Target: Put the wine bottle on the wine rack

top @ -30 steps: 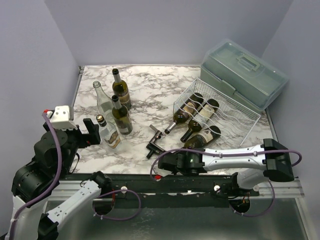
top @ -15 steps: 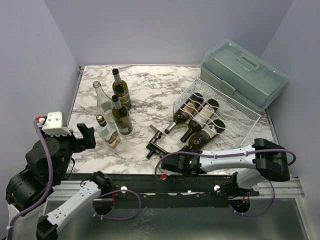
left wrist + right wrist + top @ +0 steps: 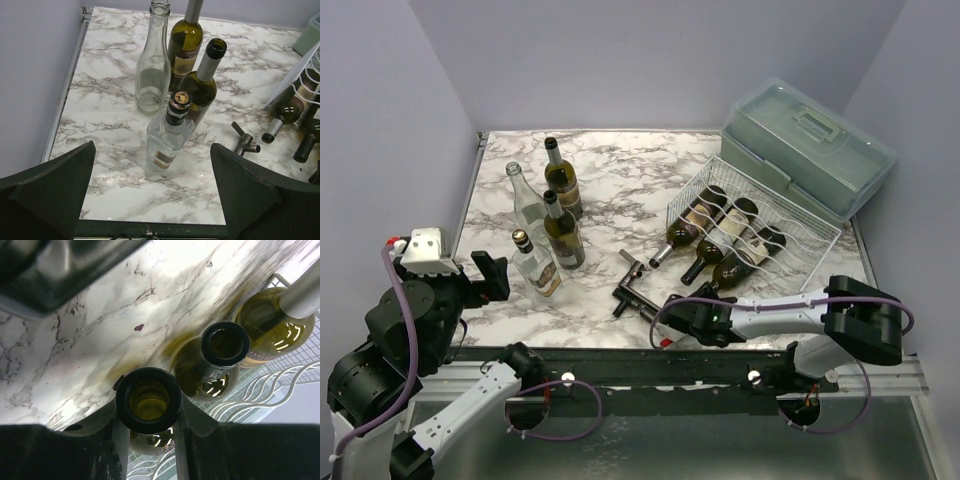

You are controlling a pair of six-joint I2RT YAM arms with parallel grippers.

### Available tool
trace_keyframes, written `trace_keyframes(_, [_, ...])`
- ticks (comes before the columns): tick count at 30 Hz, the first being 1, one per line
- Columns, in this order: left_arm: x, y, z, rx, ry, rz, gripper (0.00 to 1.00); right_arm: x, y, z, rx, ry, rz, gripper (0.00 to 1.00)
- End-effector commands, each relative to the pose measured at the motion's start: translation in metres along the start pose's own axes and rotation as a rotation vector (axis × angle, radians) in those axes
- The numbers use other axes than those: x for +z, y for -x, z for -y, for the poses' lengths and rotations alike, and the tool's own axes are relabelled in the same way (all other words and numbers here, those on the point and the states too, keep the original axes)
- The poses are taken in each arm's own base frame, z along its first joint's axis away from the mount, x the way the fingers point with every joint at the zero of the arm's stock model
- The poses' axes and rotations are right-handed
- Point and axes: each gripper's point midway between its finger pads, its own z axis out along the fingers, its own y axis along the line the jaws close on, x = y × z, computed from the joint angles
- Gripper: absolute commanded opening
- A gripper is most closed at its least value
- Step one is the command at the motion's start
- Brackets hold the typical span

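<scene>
My right gripper will next push the nearest wine bottle's neck outward, deeper into the cradle (image 3: 758, 254) (image 3: 154, 449), because the bottle still sticks out of the rack's near side.
The silver wire wine rack (image 3: 817, 239) lies at the right of the marble table. Three dark wine bottles lie in it, necks toward me. My right gripper (image 3: 702, 310) is shut on the neck of the nearest wine bottle (image 3: 740, 266), whose body rests in a wire cradle. In the right wrist view its open mouth (image 3: 149, 400) sits between my right gripper's (image 3: 149, 426) jaws, with a second bottle mouth (image 3: 225, 344) and the rack's wavy wires (image 3: 250, 400) beyond. My left gripper (image 3: 488, 278) stands open at the near left, short of a small clear bottle (image 3: 167, 135), nothing between its fingers (image 3: 55, 185).
Three more bottles stand at the left: a tall clear one (image 3: 526, 200) and two dark ones (image 3: 561, 178) (image 3: 564, 233). One metal corkscrew lies mid-table. A grey-green lidded box (image 3: 810, 145) sits behind the rack.
My right gripper has moved right, carrying the bottle further into the rack. The left arm has drawn back toward the near left, away from the small clear bottle.
</scene>
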Motion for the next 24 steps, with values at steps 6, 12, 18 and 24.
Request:
trace_keyframes(6, [-0.004,-0.004,-0.008,0.016,0.009,0.009,0.99,-0.001,-0.02,0.032,-0.085,-0.159,-0.028,0.0])
trace_keyframes(12, [-0.005,-0.004,-0.011,0.017,0.009,0.02,0.99,0.005,-0.028,0.035,-0.088,-0.198,-0.007,0.01])
trace_keyframes(18, [-0.01,-0.002,-0.017,0.001,0.006,0.04,0.99,0.011,-0.03,0.023,-0.087,-0.174,0.02,0.01])
trace_keyframes(24, [-0.016,0.0,-0.022,-0.024,0.0,0.05,0.99,0.014,-0.029,0.012,-0.079,-0.155,0.047,0.08])
